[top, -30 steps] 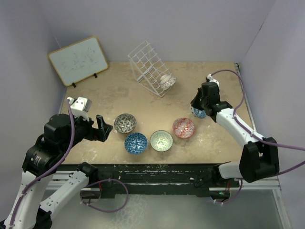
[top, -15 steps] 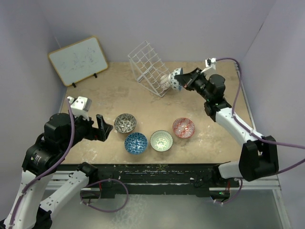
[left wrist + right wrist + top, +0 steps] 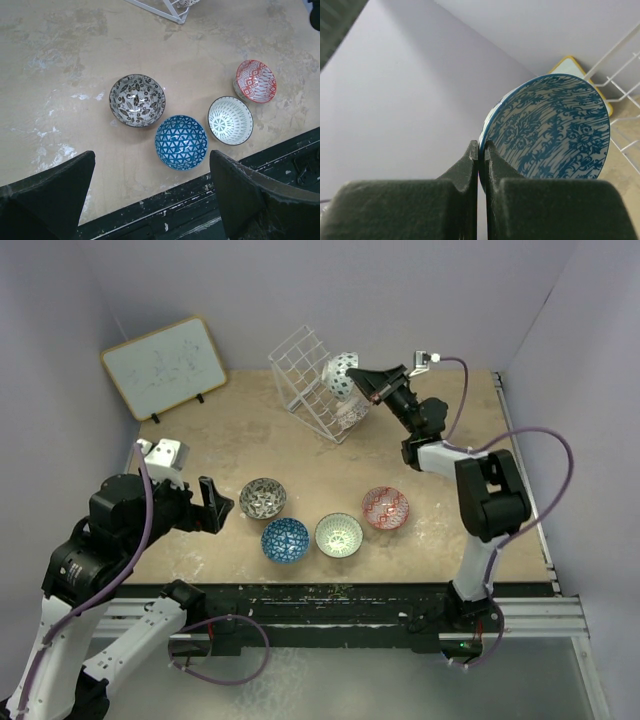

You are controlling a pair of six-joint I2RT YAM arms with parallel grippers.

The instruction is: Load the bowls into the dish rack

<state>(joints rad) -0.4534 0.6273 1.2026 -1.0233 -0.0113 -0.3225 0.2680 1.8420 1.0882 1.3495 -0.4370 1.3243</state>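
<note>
My right gripper will next lower the light blue bowl toward the slot [image 3: 331,394] beside the bowl already sitting there, because the light blue bowl is hanging above the rack's wires.
My right gripper [image 3: 364,381] is shut on the rim of the light blue bowl [image 3: 341,376], holding it on edge in the air over the upper right side of the white wire dish rack [image 3: 303,375]. The right wrist view shows the fingers [image 3: 481,145] pinching that bowl [image 3: 555,130]. A silvery bowl [image 3: 350,413] sits in the rack's lower end. On the table stand the grey bowl [image 3: 263,498], dark blue bowl [image 3: 285,539], green-white bowl [image 3: 339,534] and red bowl [image 3: 385,507]. My left gripper [image 3: 212,505] is open and empty, left of the grey bowl [image 3: 137,100].
A wood-framed whiteboard [image 3: 165,366] leans at the back left. Purple walls close in the table on three sides. The table's black front edge [image 3: 200,200] lies just below the dark blue bowl [image 3: 181,142]. Rack wires [image 3: 626,50] show right of the held bowl.
My right arm has lifted the light blue bowl from the table's right side and carried it up and left to above the rack. The left arm has barely moved.
</note>
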